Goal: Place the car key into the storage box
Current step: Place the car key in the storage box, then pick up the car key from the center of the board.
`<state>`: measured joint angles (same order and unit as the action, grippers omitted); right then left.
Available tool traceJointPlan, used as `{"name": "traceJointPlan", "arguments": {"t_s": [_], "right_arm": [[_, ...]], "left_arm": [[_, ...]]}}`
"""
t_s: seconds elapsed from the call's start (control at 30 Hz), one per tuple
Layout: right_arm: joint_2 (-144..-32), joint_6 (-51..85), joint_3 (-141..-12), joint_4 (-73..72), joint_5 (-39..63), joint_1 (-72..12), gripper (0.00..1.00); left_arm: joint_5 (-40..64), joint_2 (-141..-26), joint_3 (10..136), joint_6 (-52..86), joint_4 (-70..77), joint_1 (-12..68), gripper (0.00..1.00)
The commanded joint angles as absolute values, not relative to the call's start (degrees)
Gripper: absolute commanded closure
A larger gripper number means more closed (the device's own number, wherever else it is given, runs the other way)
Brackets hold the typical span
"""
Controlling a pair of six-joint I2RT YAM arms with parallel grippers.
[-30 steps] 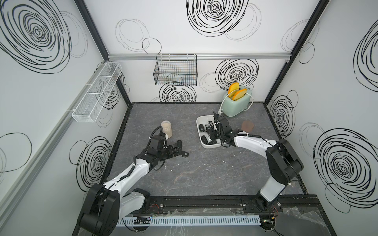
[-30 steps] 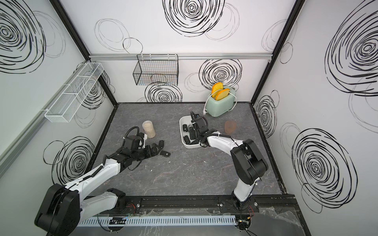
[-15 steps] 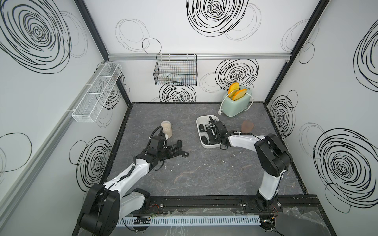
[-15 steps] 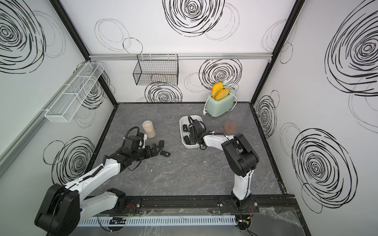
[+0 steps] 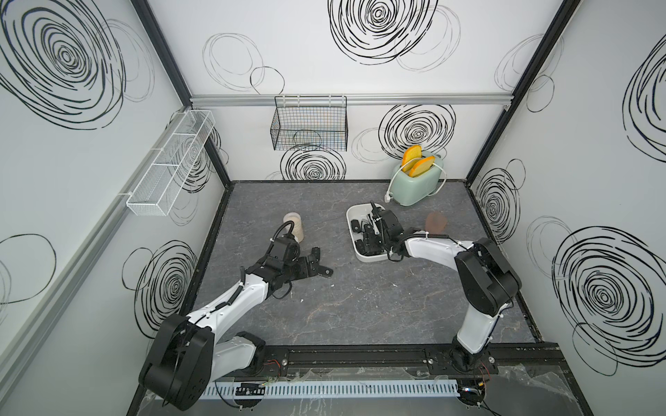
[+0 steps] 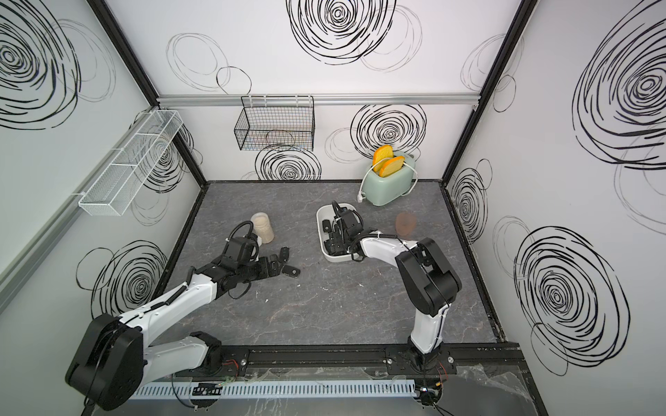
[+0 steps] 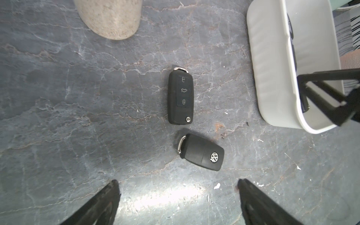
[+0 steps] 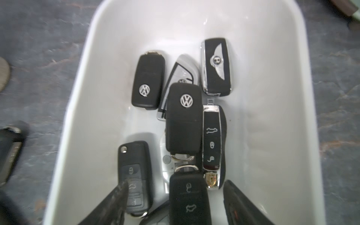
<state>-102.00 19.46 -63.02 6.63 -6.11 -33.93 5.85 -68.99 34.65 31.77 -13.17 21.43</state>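
My left gripper should next move outward and down to straddle the button-faced black car key (image 6: 284, 254) (image 7: 181, 102), because the tabletop is bare along both its long sides.
The white storage box (image 5: 361, 255) (image 6: 328, 256) stands mid-table and holds several car keys. My right gripper (image 8: 175, 186) (image 5: 371, 240) hangs inside it, open. A black car key (image 8: 189, 198) lies on the pile between its fingers, with a gap on each side. Two more black car keys (image 7: 180, 97) (image 7: 201, 153) lie on the table left of the box (image 7: 272, 68). My left gripper (image 7: 177, 183) (image 5: 312, 267) is open just short of them, with nothing between its fingers.
A mint toaster (image 5: 416, 185) with toast stands at the back right. A beige cup (image 5: 293, 228) lies near the left arm, and a brown cup (image 5: 435, 222) sits right of the box. On the walls hang a black wire basket (image 5: 310, 126) and a white mesh tray (image 5: 169, 165).
My right gripper has gone from shut to open inside the box, letting go of the black key. Its arm has swung inward. The left arm has moved slightly toward the keys on the table.
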Motion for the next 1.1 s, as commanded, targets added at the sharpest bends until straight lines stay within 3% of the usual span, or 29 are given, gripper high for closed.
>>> {"name": "traceJointPlan", "arguments": {"t_s": [0.0,0.07,0.37,0.6,0.83,1.07], "right_arm": [[-96.82,18.72,-63.99,5.62,-3.47,-33.75,0.07],[-94.49,18.51,-63.04,4.62,-2.87,-33.82,0.01],[-83.85,18.7,-56.54,1.34,0.39,-33.75,0.01],[-76.74,21.04,-50.19,0.51,8.13,-33.75,0.01],[-73.2,23.2,-44.5,0.69,15.87,-33.75,0.01],[-69.9,23.91,-40.18,-0.45,18.85,-33.76,0.01]], "left_arm": [[0.2,-70.68,38.17,29.68,-14.22,23.18,0.02],[-0.65,-72.36,39.76,29.27,-14.5,23.94,0.02],[-7.04,-80.02,46.83,24.74,-16.11,26.54,0.02],[-6.39,-86.32,50.77,21.97,-16.77,26.65,0.01],[-5.18,-91.39,52.43,21.91,-15.02,26.72,0.1],[-5.05,-96.76,55.08,20.91,-14.19,26.72,0.26]]}}
